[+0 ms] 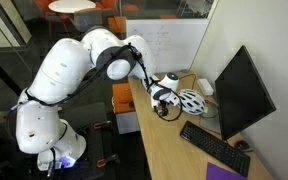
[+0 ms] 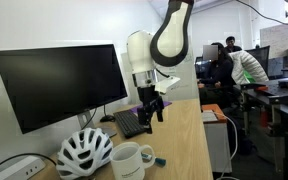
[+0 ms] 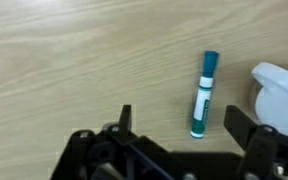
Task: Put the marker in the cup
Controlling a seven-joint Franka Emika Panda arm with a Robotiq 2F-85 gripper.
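Note:
The gripper moves down toward the cup's side next, onto the marker's white body (image 3: 200, 107), since that lies below it and to its right in the wrist view.
A teal and white marker (image 3: 203, 93) lies flat on the wooden desk (image 3: 74, 50); its tip shows beside the cup in an exterior view (image 2: 158, 161). A white cup (image 2: 129, 160) stands on the desk next to it, and its rim shows at the right edge of the wrist view (image 3: 280, 92). My gripper (image 3: 182, 125) is open and empty, hovering above the marker, which lies on the desk well below its fingers. It also shows above the desk in both exterior views (image 1: 164, 105) (image 2: 150, 110).
A white bike helmet (image 2: 84, 152) lies beside the cup. A black monitor (image 2: 54, 80) and a keyboard (image 2: 132, 122) stand on the desk. A purple notebook (image 1: 224, 172) lies near the keyboard. People sit at desks in the background (image 2: 239, 65).

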